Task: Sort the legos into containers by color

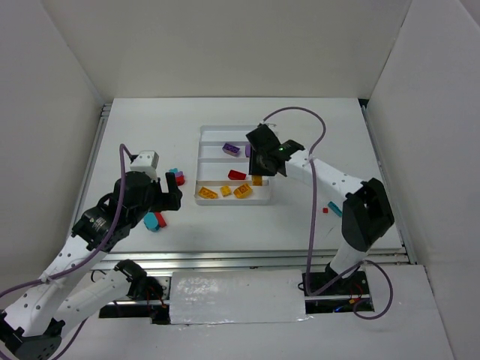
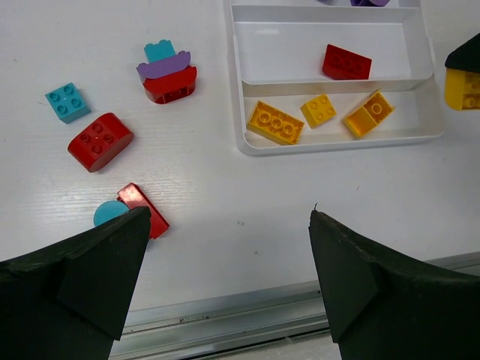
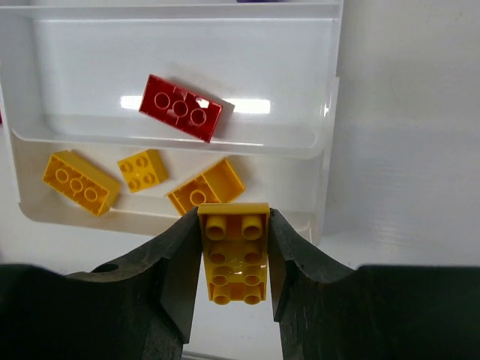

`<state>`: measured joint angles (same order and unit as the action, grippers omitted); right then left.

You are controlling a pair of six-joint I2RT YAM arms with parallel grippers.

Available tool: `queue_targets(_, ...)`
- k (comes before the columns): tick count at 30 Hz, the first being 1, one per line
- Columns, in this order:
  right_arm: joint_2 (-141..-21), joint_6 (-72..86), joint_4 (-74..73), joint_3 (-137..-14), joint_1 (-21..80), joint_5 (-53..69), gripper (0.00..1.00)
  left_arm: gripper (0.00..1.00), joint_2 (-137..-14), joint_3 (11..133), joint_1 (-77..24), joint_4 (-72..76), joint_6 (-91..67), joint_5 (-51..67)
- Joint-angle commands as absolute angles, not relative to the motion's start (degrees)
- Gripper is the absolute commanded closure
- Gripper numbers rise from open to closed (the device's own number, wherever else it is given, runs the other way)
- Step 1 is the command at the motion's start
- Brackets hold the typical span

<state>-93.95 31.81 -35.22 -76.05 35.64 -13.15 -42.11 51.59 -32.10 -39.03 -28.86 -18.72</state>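
Note:
The yellow lego needs to go beside the other yellow ones. My right gripper will bring it down into the empty end of the tray's nearest section.
The white tray (image 1: pixel 204 133) has four long compartments. The nearest holds three yellow legos (image 3: pixel 205 190), the one behind it a red lego (image 3: pixel 181 107), and a farther one a purple lego (image 1: pixel 231 149). My right gripper (image 3: pixel 233 225) is shut on a yellow lego (image 3: pixel 233 251) and holds it above the tray's near right corner (image 1: pixel 257 180). My left gripper (image 2: pixel 229 212) is open and empty above bare table left of the tray. Left of it lie loose red (image 2: pixel 100 140), teal (image 2: pixel 67 101) and stacked (image 2: pixel 166 73) legos.
A flat red lego (image 2: pixel 144 210) on a teal piece lies by my left finger. A small red lego (image 1: pixel 325 210) and a teal lego (image 1: pixel 334 209) lie right of the tray near the right arm. White walls enclose the table; a metal rail (image 2: pixel 225 322) runs along its near edge.

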Motion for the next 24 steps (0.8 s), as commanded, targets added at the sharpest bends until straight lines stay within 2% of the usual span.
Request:
queue_targets(1, -98.61, 33.84, -37.26, -80.24, 38.22, -17.4, 0.99, 0.0, -41.57, 51.86, -31.82, -38.23, -29.44, -20.04)
queue_targets(13, -103.98, 34.1, -37.71, -81.66, 39.46, -21.09, 0.79, 0.0, -42.98, 51.94, -31.82, -37.71, -28.65, -18.19)
queue_targets(16, -103.45, 34.45, -36.92, -79.99, 39.29, -21.36, 0.63, 0.0, -42.71, 51.77, -31.82, -37.62, -28.48, -17.93)
queue_targets(18, -103.27, 34.45, -36.65, -79.28, 39.37, -21.27, 0.47, 0.0, -42.63, 51.68, -31.82, -37.53, -28.39, -17.67)
queue_targets(21, -103.1, 34.72, -37.0, -78.58, 39.2, -21.88, 0.34, 0.0, -42.63, 51.77, -31.82, -37.53, -28.3, -17.49)
queue_targets(24, -102.66, 34.72, -37.18, -78.4, 38.76, -22.32, 0.27, 0.0, -42.54, 51.77, -31.82, -37.44, -28.3, -17.4)
